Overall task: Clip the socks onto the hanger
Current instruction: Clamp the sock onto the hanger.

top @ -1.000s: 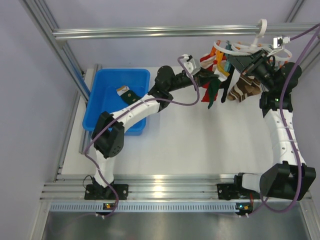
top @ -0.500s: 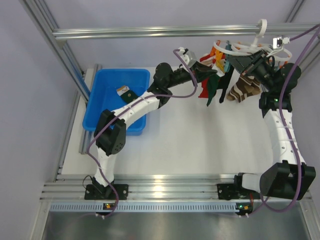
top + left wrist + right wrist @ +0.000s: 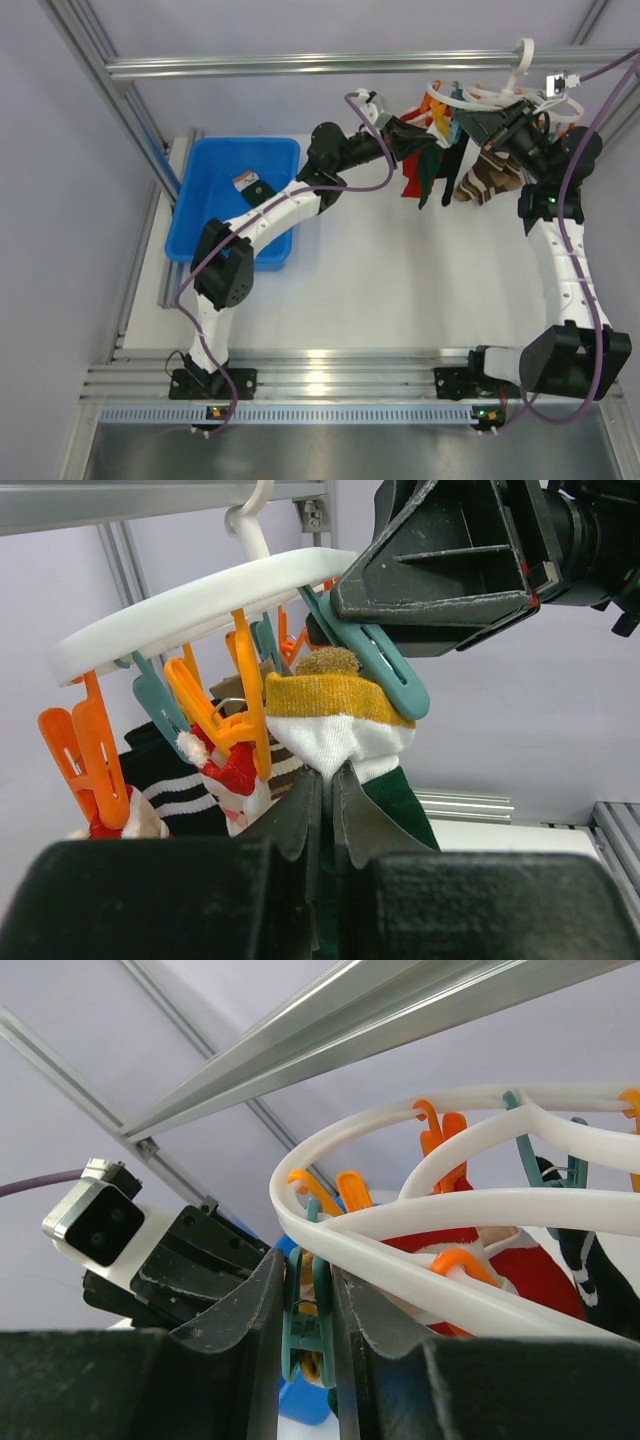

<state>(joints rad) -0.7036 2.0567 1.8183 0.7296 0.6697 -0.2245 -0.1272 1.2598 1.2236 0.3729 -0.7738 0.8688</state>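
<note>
The mustard cuff is inside the teal peg [image 3: 454, 128] [image 3: 385, 676], so my left gripper will next move slightly toward the blue bin, away from the right gripper, and then open.
The white ring hanger [image 3: 487, 98] hangs from the top rail by its hook, with orange and teal pegs under it. My left gripper [image 3: 328, 785] is shut on a dark green sock [image 3: 400, 795] with a white band and a mustard cuff, and holds the cuff up against a teal peg [image 3: 378, 662]. My right gripper [image 3: 305, 1310] is shut on that teal peg [image 3: 303, 1300], squeezing it at the hanger's rim [image 3: 420, 1210]. In the top view the left gripper [image 3: 412, 138] and the right gripper [image 3: 468, 124] meet under the ring. A red sock [image 3: 235, 772] hangs from an orange peg.
A brown-and-cream striped sock [image 3: 490, 183] and a black striped sock [image 3: 165, 780] also hang on the ring. A blue bin [image 3: 210, 235] stands at the table's back left, under the left arm. The aluminium rail [image 3: 300, 65] crosses above.
My left gripper has moved the green sock slightly toward the back, to the teal peg. The right gripper has stayed on the peg.
</note>
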